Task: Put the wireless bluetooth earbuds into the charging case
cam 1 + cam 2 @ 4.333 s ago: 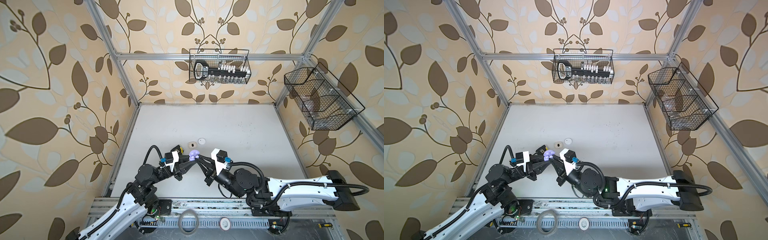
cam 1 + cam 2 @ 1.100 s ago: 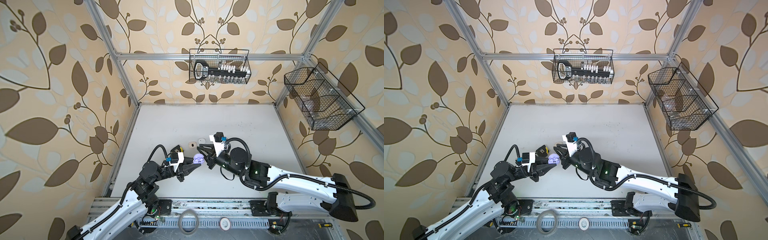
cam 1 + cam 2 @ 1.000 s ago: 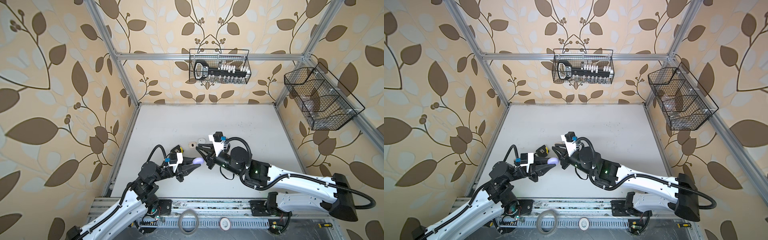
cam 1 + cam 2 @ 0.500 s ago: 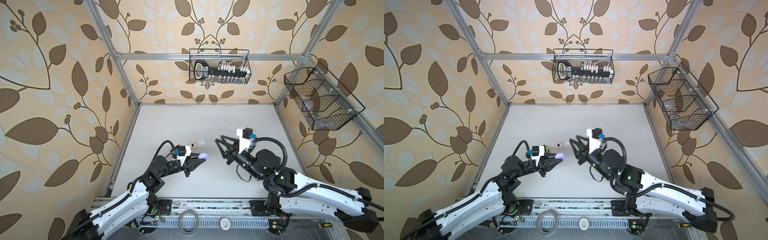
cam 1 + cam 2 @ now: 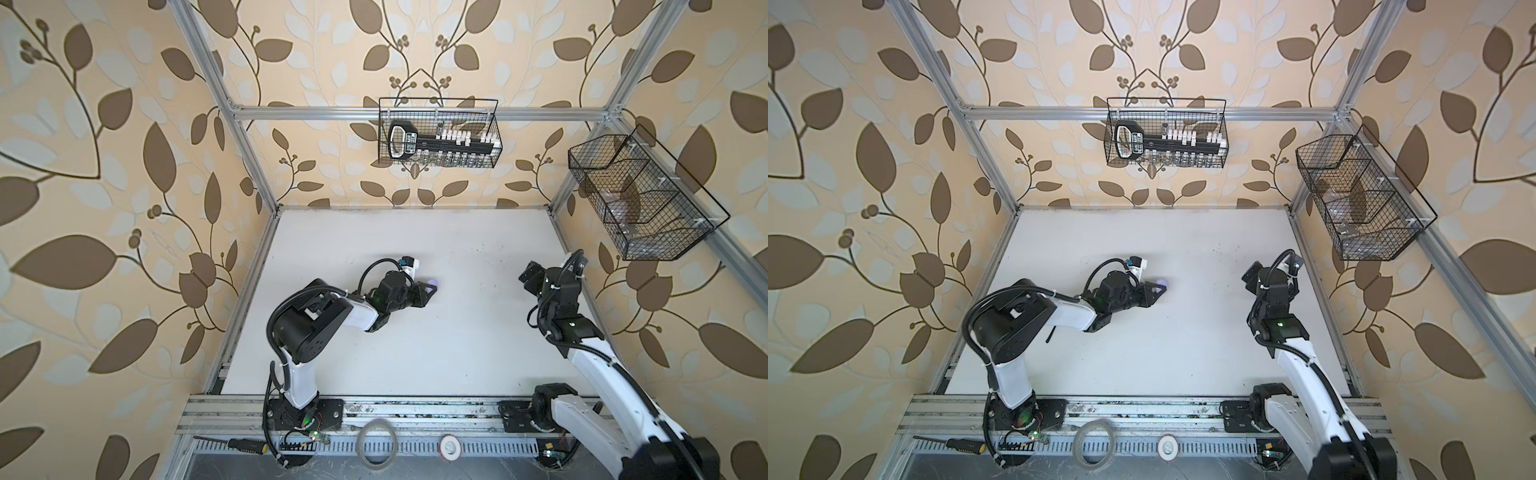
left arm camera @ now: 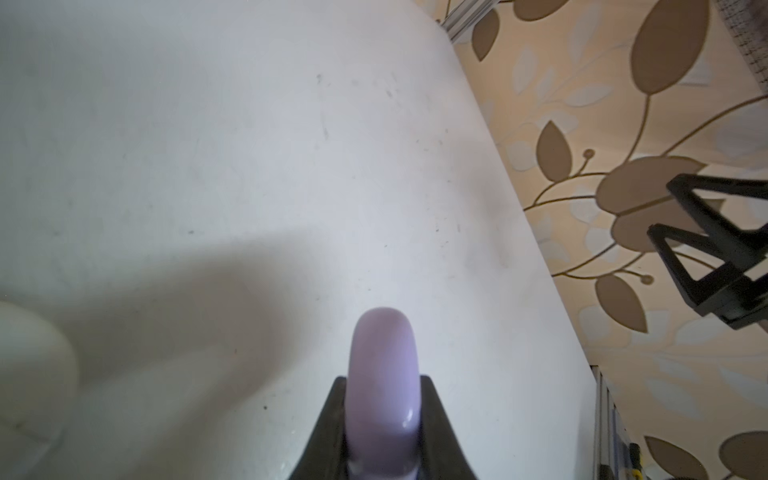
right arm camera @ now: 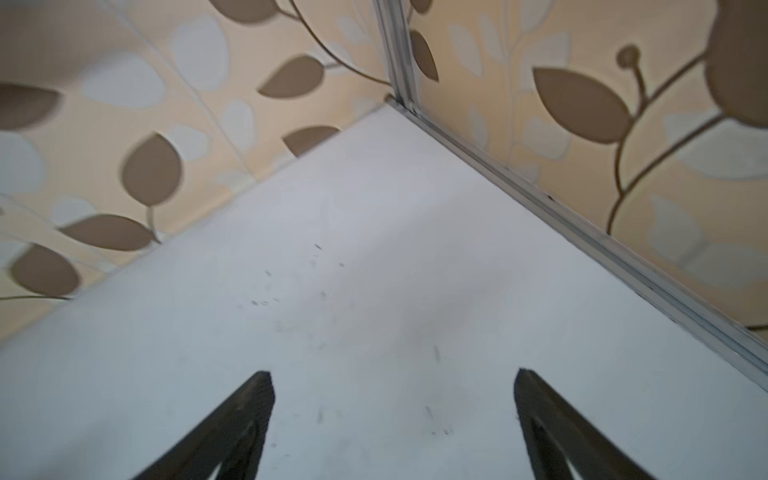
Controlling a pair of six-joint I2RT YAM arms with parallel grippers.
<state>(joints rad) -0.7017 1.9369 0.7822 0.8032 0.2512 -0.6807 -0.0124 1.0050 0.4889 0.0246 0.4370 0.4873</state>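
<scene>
The closed lavender charging case (image 5: 434,284) should go down next onto the clear patch of white tabletop below my left gripper, and my left gripper will release it there.
My left gripper (image 5: 430,288) (image 5: 1158,289) is shut on a closed lavender charging case (image 5: 434,284) (image 5: 1165,284) over the middle of the white table. In the left wrist view the case (image 6: 382,357) stands edge-on between the two black fingers (image 6: 330,419) of the left gripper (image 6: 382,379). No earbuds show in any view. My right gripper (image 5: 528,275) (image 5: 1251,276) hangs near the right wall, far from the case. It is open with nothing between its fingers in the right wrist view (image 7: 393,376), and it shows from the left wrist view too (image 6: 715,249).
A rounded cream object (image 6: 29,357) lies at the edge of the left wrist view. Wire baskets hang on the back wall (image 5: 438,133) and the right wall (image 5: 640,199). A tape ring (image 5: 376,446) and a screwdriver (image 5: 245,444) lie on the front rail.
The right gripper has let go, opened wide and swung from beside the case to the right wall. The left gripper has carried the closed lavender case further back and right.
</scene>
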